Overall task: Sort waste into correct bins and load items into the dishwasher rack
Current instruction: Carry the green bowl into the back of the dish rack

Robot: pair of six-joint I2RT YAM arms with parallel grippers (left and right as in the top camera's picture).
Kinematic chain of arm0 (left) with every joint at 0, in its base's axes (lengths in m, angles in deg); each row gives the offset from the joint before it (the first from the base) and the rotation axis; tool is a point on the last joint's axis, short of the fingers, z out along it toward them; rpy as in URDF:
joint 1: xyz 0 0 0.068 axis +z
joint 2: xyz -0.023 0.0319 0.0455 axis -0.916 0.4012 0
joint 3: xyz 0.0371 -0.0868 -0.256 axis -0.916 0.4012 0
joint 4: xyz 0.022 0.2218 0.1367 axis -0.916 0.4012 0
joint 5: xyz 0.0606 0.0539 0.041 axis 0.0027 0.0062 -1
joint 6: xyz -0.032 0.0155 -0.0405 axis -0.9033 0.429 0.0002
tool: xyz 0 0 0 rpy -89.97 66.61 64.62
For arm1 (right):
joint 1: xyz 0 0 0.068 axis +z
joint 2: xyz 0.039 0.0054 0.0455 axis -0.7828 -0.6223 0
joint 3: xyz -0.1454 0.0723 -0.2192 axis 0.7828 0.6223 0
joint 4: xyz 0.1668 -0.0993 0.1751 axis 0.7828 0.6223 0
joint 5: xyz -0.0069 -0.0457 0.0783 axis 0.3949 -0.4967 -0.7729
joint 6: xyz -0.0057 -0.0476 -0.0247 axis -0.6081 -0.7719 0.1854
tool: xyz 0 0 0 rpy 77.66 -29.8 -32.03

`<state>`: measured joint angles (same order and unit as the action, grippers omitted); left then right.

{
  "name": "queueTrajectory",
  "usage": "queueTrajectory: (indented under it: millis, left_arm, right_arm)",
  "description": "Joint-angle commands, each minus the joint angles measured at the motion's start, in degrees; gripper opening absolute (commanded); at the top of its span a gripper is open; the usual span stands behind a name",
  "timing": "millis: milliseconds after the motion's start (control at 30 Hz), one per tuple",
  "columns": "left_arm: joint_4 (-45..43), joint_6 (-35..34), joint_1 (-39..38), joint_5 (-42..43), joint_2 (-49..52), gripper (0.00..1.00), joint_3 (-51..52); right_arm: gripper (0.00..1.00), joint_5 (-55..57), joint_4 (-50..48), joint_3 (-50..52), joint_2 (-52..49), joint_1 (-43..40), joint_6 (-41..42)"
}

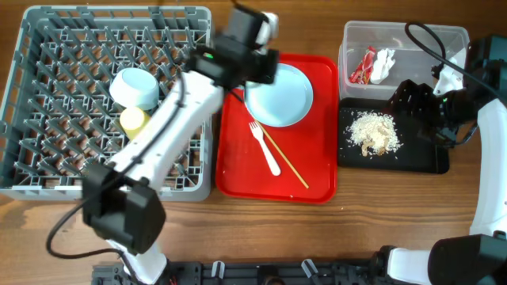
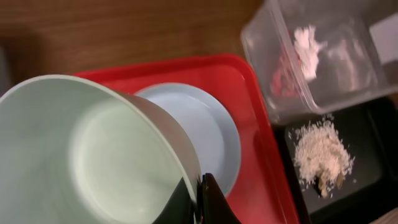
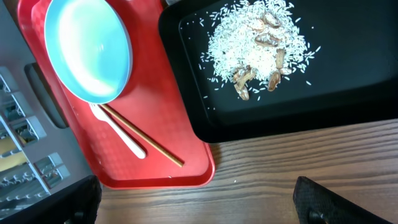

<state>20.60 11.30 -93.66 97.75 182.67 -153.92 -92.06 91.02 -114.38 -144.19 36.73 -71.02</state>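
Observation:
My left gripper should next move the bowl it is holding to the free pegs at the far end of the rack, past the second bowl. Then it should tilt the bowl and lower it.
My left gripper (image 2: 200, 186) is shut on the rim of a pale blue-green bowl (image 2: 93, 155), one finger inside and one outside. It hangs over the round pale plate (image 1: 279, 95) on the red tray's far end. The arm hides that bowl in the overhead view. A second bowl (image 1: 136, 87) and the yellow cup (image 1: 133, 120) sit in the grey dishwasher rack (image 1: 47, 174). White fork (image 1: 265, 150) and wooden stick (image 1: 287, 162) lie on the red tray. My right gripper (image 3: 193, 208) is open and holds nothing, above the black tray (image 1: 428, 154) holding rice scraps (image 1: 374, 133).
The clear tub (image 1: 444, 39) at the back right holds the red wrapper (image 1: 364, 67) and white tissue (image 1: 384, 62). The red serving tray (image 1: 238, 174) lies between rack and bins. Bare wooden table runs along the front edge.

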Motion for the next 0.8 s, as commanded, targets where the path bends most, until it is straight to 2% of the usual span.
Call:
queueTrajectory:
  millis: [0, 133, 367, 567, 700, 767]
  left_arm:
    - [-1.3, -0.3, 8.6, 14.3, -1.7, 0.04, 0.0]
    - [-3.3, -0.3, 18.7, 29.4, -1.7, 0.04, 0.1]
    - [-6.6, -1.0, 31.3, 45.0, 1.4, 0.04, 0.1]
    - [-8.1, -2.5, 37.4, 54.1, 7.6, 0.04, 0.1]
    - [-15.3, -8.9, 39.0, 63.5, 12.6, 0.04, 0.1]
    - [-17.6, -11.4, 39.1, 64.2, 14.1, 0.04, 0.1]
  right_arm:
    - [1.00, 0.2, 0.0, -0.9, 0.9, 0.0, -0.8]
    - [1.00, 0.2, 0.0, -0.9, 0.9, 0.0, -0.8]
    - [1.00, 0.2, 0.0, -0.9, 0.9, 0.0, -0.8]
    - [1.00, 0.2, 0.1, -0.9, 0.9, 0.0, -0.7]
    - [1.00, 0.2, 0.1, -0.9, 0.9, 0.0, -0.7]
    - [1.00, 0.2, 0.1, -0.9, 0.9, 0.0, -0.7]
